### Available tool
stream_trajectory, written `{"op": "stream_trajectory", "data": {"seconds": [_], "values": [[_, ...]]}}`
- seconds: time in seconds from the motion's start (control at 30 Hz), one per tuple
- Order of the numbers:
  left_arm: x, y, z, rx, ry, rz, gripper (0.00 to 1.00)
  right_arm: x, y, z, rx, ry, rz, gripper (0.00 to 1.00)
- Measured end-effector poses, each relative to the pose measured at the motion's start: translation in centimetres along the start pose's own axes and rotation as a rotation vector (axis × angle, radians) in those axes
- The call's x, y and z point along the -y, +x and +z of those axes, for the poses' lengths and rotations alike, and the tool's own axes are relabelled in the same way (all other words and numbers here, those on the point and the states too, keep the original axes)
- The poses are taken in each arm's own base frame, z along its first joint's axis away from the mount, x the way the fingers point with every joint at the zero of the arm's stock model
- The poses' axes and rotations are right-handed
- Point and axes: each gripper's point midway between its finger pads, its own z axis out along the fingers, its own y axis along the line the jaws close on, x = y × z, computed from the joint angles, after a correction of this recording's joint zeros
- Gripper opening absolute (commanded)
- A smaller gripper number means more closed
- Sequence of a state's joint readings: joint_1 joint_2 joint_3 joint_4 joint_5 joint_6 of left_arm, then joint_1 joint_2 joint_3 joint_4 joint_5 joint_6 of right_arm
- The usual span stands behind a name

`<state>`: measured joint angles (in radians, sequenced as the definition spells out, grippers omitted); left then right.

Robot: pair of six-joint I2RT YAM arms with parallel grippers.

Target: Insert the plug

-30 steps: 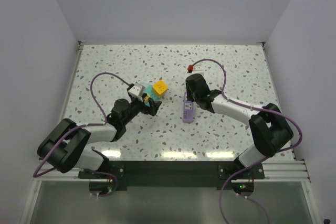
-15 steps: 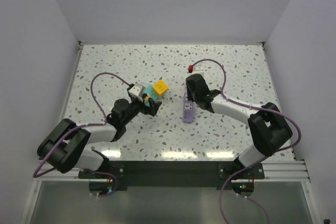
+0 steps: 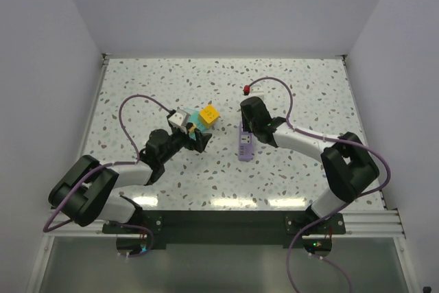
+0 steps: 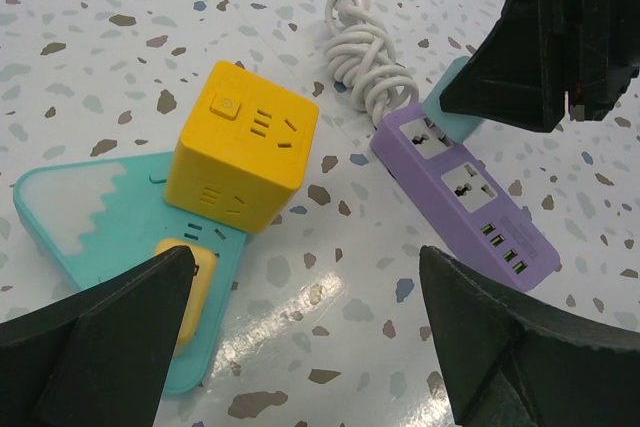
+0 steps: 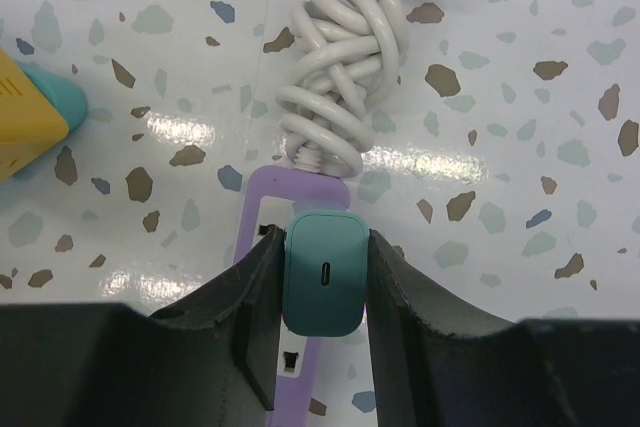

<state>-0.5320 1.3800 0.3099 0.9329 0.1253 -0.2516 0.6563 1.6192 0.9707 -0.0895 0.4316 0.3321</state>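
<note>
The teal plug (image 5: 322, 287) still has a slot showing beside it, so next I will move my right gripper down and left in its wrist view onto the cord-end socket (image 5: 271, 227) and release the plug.
My right gripper (image 5: 322, 243) is shut on the teal plug (image 5: 322, 287), one finger on each side. It holds the plug over the cord end of the purple power strip (image 5: 262, 197). The plug's pins are hidden, so I cannot tell whether they are in a socket. In the left wrist view the plug (image 4: 452, 109) sits at the strip's (image 4: 465, 192) far end, under the right gripper's fingers (image 4: 560, 37). My left gripper (image 4: 307, 269) is open over the edge of the teal power strip, with nothing between its fingers. From above, the right gripper (image 3: 245, 127) is over the strip (image 3: 245, 146) and the left gripper (image 3: 199, 141) is beside it.
A yellow cube socket (image 4: 245, 147) rests on a teal power strip (image 4: 90, 227), just left of the purple one. The purple strip's white cord (image 5: 345, 77) lies coiled at its far end. White walls close in the speckled table (image 3: 309, 87).
The right gripper with the plug has edged slightly to the left. The left arm has barely moved.
</note>
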Motion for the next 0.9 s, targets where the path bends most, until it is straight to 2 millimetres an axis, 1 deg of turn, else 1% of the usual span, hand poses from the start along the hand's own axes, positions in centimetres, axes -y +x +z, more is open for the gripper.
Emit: {"op": "stream_trajectory", "data": {"seconds": [0.8, 0.9], "values": [[0.04, -0.11, -0.02, 0.003, 0.002, 0.001, 1.0, -0.07, 0.28, 0.13, 0.015, 0.036, -0.01, 0.0], [0.05, -0.18, -0.03, 0.005, 0.002, 0.001, 1.0, 0.01, 0.74, 0.28, 0.009, 0.037, -0.012, 0.0]]}}
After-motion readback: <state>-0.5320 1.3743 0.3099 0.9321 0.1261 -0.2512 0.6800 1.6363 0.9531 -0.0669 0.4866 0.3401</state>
